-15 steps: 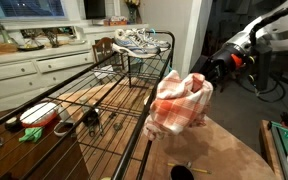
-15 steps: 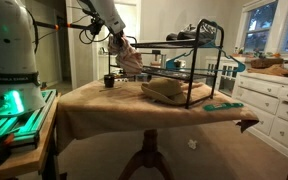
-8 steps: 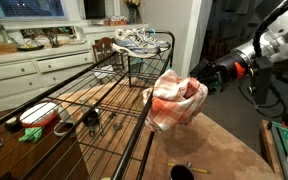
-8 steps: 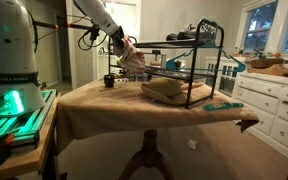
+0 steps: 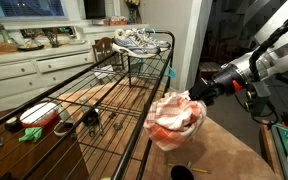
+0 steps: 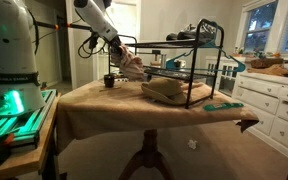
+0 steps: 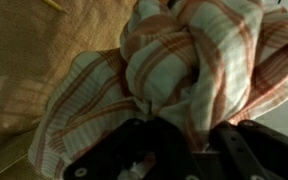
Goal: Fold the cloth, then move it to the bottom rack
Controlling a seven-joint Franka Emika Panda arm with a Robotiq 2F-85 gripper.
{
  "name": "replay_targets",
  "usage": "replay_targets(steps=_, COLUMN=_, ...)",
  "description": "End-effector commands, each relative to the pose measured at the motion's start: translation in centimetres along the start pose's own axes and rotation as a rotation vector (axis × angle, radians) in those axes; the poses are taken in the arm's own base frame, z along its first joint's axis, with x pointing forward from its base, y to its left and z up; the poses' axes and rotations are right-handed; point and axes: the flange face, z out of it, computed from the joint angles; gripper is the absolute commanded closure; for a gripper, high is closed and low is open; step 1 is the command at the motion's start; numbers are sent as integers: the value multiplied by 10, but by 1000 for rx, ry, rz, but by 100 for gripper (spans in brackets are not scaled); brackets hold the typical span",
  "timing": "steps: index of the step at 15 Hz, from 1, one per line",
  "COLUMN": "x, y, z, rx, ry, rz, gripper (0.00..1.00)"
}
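Note:
The rack's top wires cover the lower shelf from above, so my gripper will tilt level toward the rack and carry the cloth under the top shelf onto the lower wire shelf (image 6: 164, 73).
The orange-salmon and white plaid cloth (image 5: 176, 120) hangs bunched from my gripper (image 5: 196, 95) beside the near end of the black wire rack (image 5: 104, 100), above the tan-covered table (image 5: 219, 160). It also shows in an exterior view (image 6: 131, 62), held off the rack's end. In the wrist view the crumpled cloth (image 7: 184, 60) fills the frame, with the black fingers (image 7: 189, 140) closed on its folds. The bottom rack (image 6: 189, 98) is the lower wire tier; a tan hat lies on the table beneath it.
White sneakers (image 5: 136, 40) sit on the rack's top tier. A small green rag (image 5: 30, 134), a bowl and small dark items lie under the wires. A dark cup (image 6: 110, 80) stands on the table near the rack's end. White cabinets (image 6: 274, 100) stand beyond.
My gripper has moved lower beside the rack's end, carrying the cloth down with it. The cloth now hangs closer to the table.

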Motion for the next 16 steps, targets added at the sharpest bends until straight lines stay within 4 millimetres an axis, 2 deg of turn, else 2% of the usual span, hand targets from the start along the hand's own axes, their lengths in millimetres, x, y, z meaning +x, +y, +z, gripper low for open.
replay_targets(steps=1, x=-1, y=-19, z=17, rx=-44, ry=33, rz=-113, gripper=93)
replay_targets(steps=6, x=-7, y=-55, z=34, rx=-107, ry=57, rz=-329, gripper=93)
replay_targets(steps=16, x=-9, y=-66, z=52, rx=-137, ry=83, rz=-641, gripper=93)
